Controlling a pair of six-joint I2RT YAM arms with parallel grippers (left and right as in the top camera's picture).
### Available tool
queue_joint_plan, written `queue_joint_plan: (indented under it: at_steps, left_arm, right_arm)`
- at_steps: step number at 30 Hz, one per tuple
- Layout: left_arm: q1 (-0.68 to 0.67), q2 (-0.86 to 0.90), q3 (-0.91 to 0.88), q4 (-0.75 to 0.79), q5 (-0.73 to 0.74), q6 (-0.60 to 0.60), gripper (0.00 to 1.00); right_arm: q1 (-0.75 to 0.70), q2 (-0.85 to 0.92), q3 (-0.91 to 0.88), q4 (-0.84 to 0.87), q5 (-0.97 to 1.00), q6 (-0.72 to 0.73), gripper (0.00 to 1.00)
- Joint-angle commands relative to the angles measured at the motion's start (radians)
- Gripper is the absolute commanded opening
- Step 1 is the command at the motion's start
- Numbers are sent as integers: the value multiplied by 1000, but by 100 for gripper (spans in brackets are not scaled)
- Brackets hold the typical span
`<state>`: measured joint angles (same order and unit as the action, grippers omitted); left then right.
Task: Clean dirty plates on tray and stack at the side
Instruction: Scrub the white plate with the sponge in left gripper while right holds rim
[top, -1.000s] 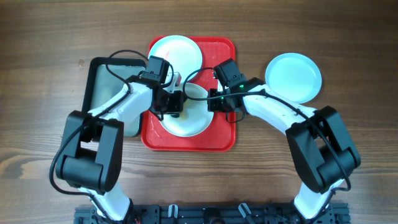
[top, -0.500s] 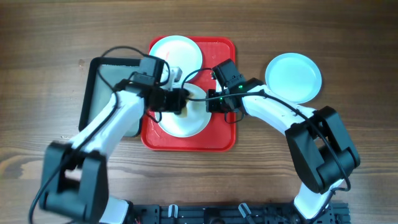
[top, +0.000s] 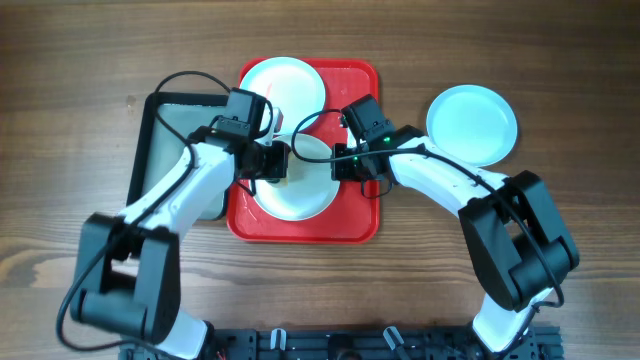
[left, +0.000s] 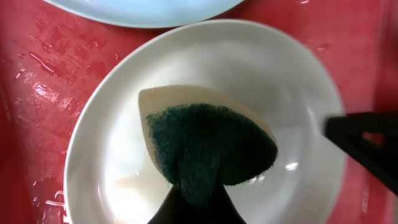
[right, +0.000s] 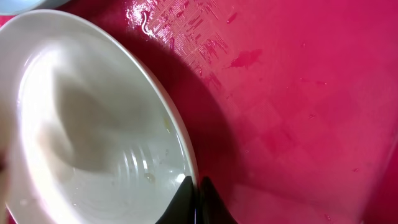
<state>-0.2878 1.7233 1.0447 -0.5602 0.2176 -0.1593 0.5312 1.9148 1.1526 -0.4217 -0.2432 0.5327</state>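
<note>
The left gripper lifts next, moves to the left in the overhead view and lowers the sponge (left: 211, 146) there to release it, since the pan's grey bottom lies bare.
A white plate (top: 303, 197) lies in the middle of the red tray (top: 352, 228). My left gripper (top: 281, 167) is shut on a green-and-cream sponge (left: 211, 146), which is held just above the plate's bowl (left: 298, 93). At the plate's right rim my right gripper (top: 341, 166) is shut on the edge; in the right wrist view its jaws (right: 196, 196) pinch the rim of the plate (right: 81, 124). A second plate (top: 285, 82) sits at the tray's far end. A pale turquoise plate (top: 472, 123) lies on the table to the right.
A black-rimmed pan (top: 160, 125) stands on the table left of the tray, partly under my left arm. The tray floor (right: 298, 93) is wet with drops and streaks. Bare wooden table surrounds everything.
My left arm lifted the sponge a little above the white plate, its elbow swinging outward. The right gripper and the plates have stayed put.
</note>
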Motion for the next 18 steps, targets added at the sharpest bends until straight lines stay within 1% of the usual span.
queue_joint_plan:
  at_steps: [1,4,11,18]
  left_arm:
    - [5,57,2,26,-114,-2,4]
    - [5,59,2,33,-176,-3,4]
    - [4,60,-3,29,-178,-3,4]
    - [4,60,-70,76,-177,-6,4]
  right_arm:
    - [3,13,11,7,-12,-7,4]
    - [3,13,11,5,-12,-7,4]
    - [3,13,11,5,-12,-7,4]
    - [3,12,11,5,-12,-7,4]
